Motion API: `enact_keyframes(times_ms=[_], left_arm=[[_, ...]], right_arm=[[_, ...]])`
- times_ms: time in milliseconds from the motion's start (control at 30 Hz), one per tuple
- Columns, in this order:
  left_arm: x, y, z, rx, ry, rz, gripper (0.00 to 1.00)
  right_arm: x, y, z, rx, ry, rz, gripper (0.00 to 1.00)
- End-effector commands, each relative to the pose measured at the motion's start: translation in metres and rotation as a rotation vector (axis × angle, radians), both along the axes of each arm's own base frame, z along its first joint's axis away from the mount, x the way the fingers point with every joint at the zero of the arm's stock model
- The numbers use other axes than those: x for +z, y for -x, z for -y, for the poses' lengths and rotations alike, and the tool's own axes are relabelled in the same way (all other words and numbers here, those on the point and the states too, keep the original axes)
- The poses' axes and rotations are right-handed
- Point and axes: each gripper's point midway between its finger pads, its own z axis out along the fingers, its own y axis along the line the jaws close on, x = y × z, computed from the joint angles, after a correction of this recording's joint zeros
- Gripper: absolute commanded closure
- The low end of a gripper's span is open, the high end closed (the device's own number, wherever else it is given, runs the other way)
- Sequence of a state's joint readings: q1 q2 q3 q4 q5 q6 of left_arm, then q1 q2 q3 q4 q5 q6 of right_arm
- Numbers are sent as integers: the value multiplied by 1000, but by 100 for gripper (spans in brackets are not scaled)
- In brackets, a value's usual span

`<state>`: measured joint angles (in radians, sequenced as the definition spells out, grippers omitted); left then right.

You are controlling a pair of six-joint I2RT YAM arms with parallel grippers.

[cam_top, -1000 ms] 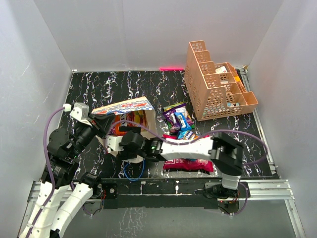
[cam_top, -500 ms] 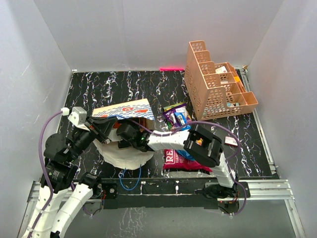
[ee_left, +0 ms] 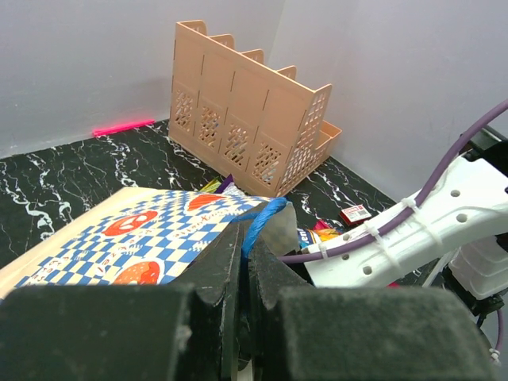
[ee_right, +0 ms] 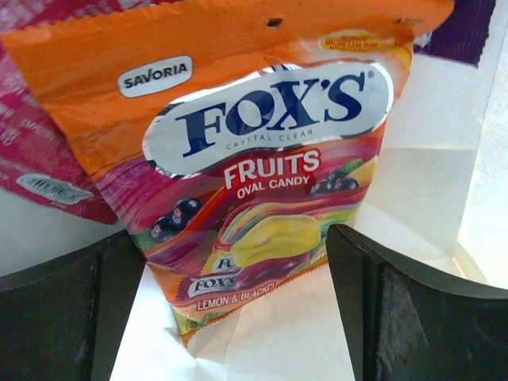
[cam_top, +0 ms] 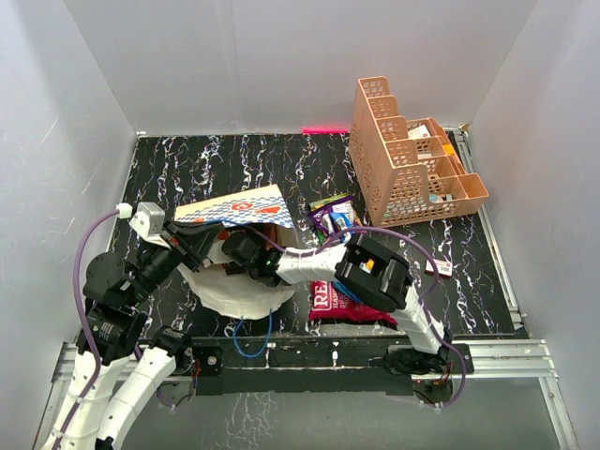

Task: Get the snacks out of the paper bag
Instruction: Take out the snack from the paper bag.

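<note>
My right gripper stays inside the bag's opening next and closes its fingers across the orange FOX'S packet's lower end, since that end lies between them.
The paper bag (cam_top: 234,208) lies on its side, checkered panel up, white inside (cam_top: 234,292) showing at its mouth. My left gripper (cam_top: 190,240) is shut on its blue cord handle (ee_left: 266,216) and holds the upper side raised; the jaws (ee_left: 246,238) pinch the cord. My right gripper (cam_top: 240,253) reaches into the bag's mouth and stands open (ee_right: 236,266). Its fingers flank the lower end of an orange FOX'S candy packet (ee_right: 262,151) without touching it. A dark red packet (ee_right: 48,167) and a purple one (ee_right: 468,32) lie behind it. Outside lie the red snack bag (cam_top: 354,306) and purple and blue packets (cam_top: 333,220).
The orange lattice rack (cam_top: 412,159) stands at the back right, also in the left wrist view (ee_left: 246,127). A small red-and-white card (cam_top: 438,267) lies right of the arm. A pink strip (cam_top: 323,129) lies by the back wall. A blue cord loop (cam_top: 251,328) hangs at the front edge.
My right arm has reached down and toward the back and pushed its gripper into the bag's mouth. The bag's mouth now gapes wider, white inside showing. The left gripper still holds the handle.
</note>
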<state>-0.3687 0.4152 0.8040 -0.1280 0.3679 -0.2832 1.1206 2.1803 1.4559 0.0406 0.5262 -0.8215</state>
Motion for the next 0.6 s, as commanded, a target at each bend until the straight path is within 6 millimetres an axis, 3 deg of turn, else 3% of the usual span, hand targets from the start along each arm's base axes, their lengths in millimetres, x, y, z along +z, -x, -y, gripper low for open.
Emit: enact_keyframes(times_ms=[0, 233, 367, 500, 567], left_arm=[[13, 7, 2, -27, 25, 42, 100], [14, 8, 2, -25, 21, 45, 100], [14, 8, 1, -20, 17, 45, 100], [13, 8, -1, -11, 9, 46, 100], [13, 8, -2, -4, 5, 44, 100]], right_arm=[[23, -28, -3, -72, -61, 128, 1], [32, -37, -13, -80, -120, 206, 5], [39, -43, -19, -73, -148, 224, 38], [45, -46, -25, -67, -169, 235, 45], [48, -47, -27, -66, -173, 238, 56]])
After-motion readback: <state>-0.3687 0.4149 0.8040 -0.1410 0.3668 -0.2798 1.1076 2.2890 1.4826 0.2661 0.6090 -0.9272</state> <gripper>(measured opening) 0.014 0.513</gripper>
